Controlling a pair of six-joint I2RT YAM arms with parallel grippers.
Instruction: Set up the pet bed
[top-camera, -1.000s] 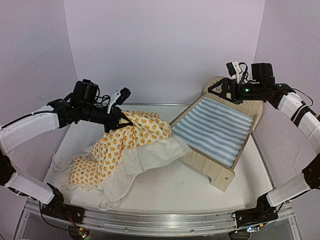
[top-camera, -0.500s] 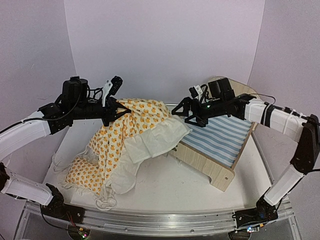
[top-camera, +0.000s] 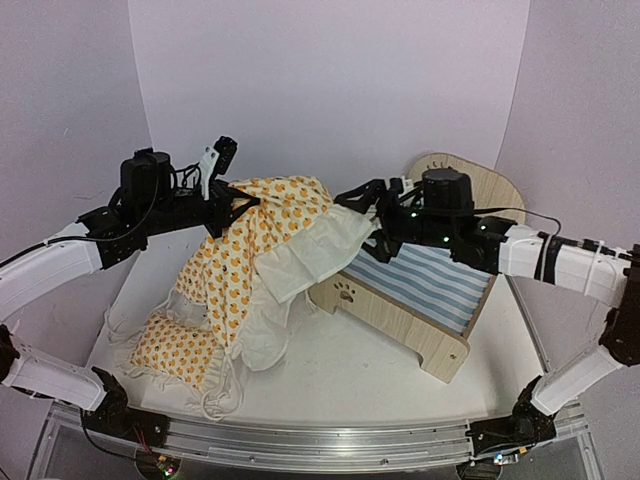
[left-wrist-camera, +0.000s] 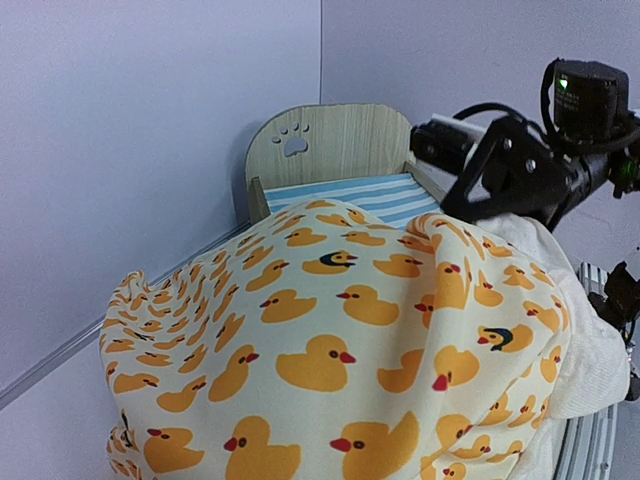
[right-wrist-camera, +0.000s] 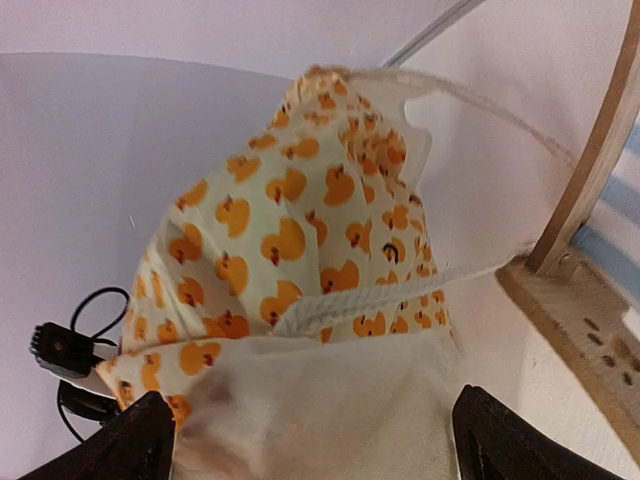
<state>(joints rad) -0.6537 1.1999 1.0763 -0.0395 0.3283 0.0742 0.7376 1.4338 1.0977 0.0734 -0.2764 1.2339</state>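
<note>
The right gripper will slide toward the left gripper and close on the blanket's ruffle seam (top-camera: 325, 207) (right-wrist-camera: 262, 345), because that seam is beyond the right gripper's fingers, to the left in the top view.
The pet bed (top-camera: 440, 335) stands right of centre, a plywood frame with a blue-and-white striped mattress (top-camera: 430, 275) and a rounded headboard (top-camera: 485, 185). A duck-print ruffled blanket (top-camera: 255, 240) hangs in the air, its white ruffle over the bed's left corner. My left gripper (top-camera: 236, 206) is shut on the blanket's top edge; in the left wrist view the blanket (left-wrist-camera: 330, 350) hides its fingers. My right gripper (top-camera: 362, 203) is open above the bed's left side. Its fingertips (right-wrist-camera: 140, 440) stand wide apart, with the blanket's white underside (right-wrist-camera: 320, 410) between them.
A small matching ruffled pillow (top-camera: 180, 345) lies on the table at the front left. The footboard's paw cutout (top-camera: 345, 293) shows below the hanging cloth. Purple walls close in the back and sides, and a metal rail (top-camera: 320, 445) runs along the near edge.
The right arm swung left from the headboard across the bed to the blanket's edge. The left gripper lifted the blanket higher, uncovering the footboard's paw cutout.
</note>
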